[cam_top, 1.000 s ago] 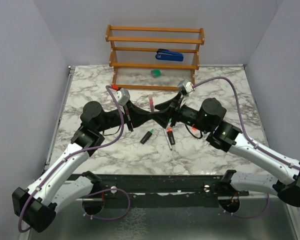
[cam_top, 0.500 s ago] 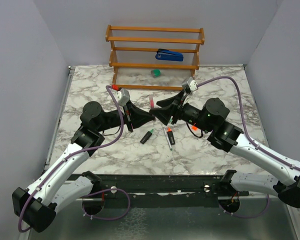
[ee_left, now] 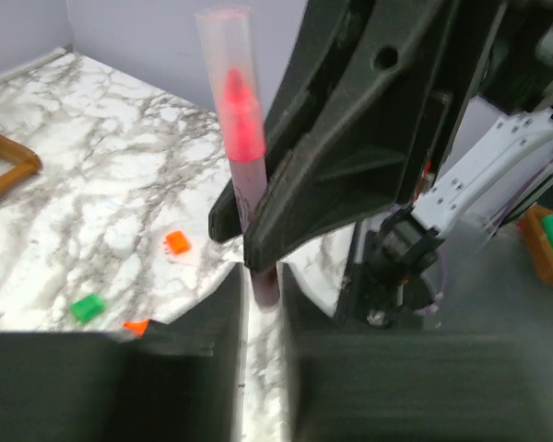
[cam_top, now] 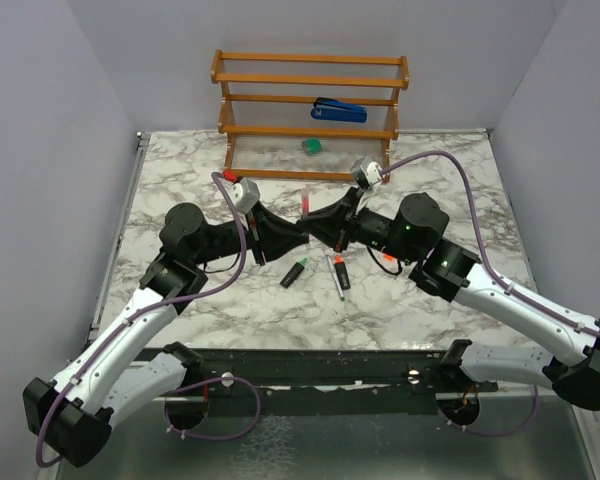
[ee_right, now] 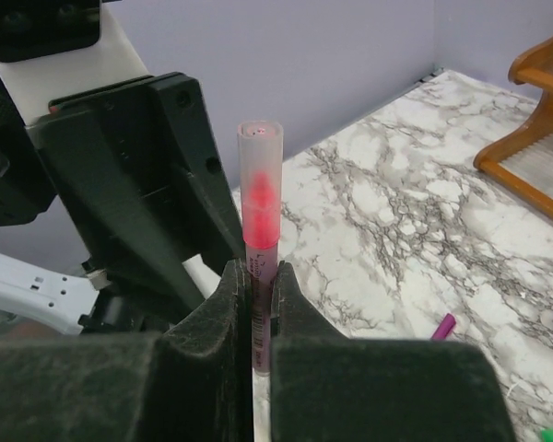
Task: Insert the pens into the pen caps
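The pen is capped, so my right gripper will next move away from the left gripper, tilting and going down onto bare marble between rack and orange cap (ee_left: 176, 242).
A thin pink pen (cam_top: 303, 205) stands upright above the table between both grippers, its pink tip inside a pale clear cap (ee_right: 260, 152). My right gripper (ee_right: 261, 313) is shut on the pen's barrel (ee_right: 261, 267). My left gripper (ee_left: 264, 304) is open: the pen's lower end (ee_left: 264, 285) sits between its fingers with a slit of daylight beside it. On the marble lie a green-tipped marker (cam_top: 295, 272) and an orange-tipped marker (cam_top: 339, 272). An orange cap (ee_left: 176, 242), a green cap (ee_left: 87, 308) and a magenta cap (ee_right: 443, 326) lie loose.
A wooden rack (cam_top: 310, 120) stands at the back of the table with a blue stapler (cam_top: 338, 110) on a shelf and a green block (cam_top: 312, 146) below. Grey walls close in both sides.
My right gripper has closed onto the pink pen. My left gripper, shut on it before, has opened. The right arm has shifted slightly left.
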{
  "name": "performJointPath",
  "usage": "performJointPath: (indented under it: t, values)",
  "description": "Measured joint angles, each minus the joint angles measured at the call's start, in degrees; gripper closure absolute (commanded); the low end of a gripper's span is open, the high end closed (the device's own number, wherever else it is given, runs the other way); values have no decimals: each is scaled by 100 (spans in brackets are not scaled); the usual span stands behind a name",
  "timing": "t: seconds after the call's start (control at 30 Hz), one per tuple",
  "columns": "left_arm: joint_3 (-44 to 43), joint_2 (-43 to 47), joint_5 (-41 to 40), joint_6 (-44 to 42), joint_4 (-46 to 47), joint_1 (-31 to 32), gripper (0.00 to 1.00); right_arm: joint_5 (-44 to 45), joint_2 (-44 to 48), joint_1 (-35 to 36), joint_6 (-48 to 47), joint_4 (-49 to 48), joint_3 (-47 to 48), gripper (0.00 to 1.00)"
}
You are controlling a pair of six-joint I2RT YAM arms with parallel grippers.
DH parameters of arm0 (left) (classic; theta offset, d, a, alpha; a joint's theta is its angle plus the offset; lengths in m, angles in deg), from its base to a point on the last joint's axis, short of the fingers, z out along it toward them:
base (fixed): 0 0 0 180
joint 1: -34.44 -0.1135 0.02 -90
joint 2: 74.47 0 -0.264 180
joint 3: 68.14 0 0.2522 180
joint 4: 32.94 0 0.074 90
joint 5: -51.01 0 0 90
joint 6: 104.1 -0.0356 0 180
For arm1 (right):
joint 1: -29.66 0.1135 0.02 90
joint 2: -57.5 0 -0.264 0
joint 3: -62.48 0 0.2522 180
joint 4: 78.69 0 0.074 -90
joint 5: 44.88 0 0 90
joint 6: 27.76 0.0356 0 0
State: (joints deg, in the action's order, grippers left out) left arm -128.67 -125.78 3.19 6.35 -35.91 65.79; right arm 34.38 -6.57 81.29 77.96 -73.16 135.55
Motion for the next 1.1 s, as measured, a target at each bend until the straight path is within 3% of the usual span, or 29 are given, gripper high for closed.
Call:
performJointPath:
  t: [0.07,0.17,0.33,0.5,0.83,0.93,1.1]
  values:
    - [-4,66,-4,-28,-170,9,34,20,-2,7,-42,136,59,100]
    - [-31,352,-26,-192,-713,22,25,129,-2,0,-105,284,168,100]
    - [-170,968,-173,-243,-1193,26,25,177,-2,-28,-142,501,210,100]
    - [-483,1010,-603,-111,-883,26,27,7,-61,-28,-114,511,210,99]
    - [-933,-575,-859,341,-223,24,30,-588,-337,-28,-50,664,247,99]
    - [-944,-612,-966,341,-247,20,40,-702,-337,-28,-31,671,251,99]
    - [-1003,-568,-1117,267,-254,22,89,-811,-339,-28,-33,706,278,100]
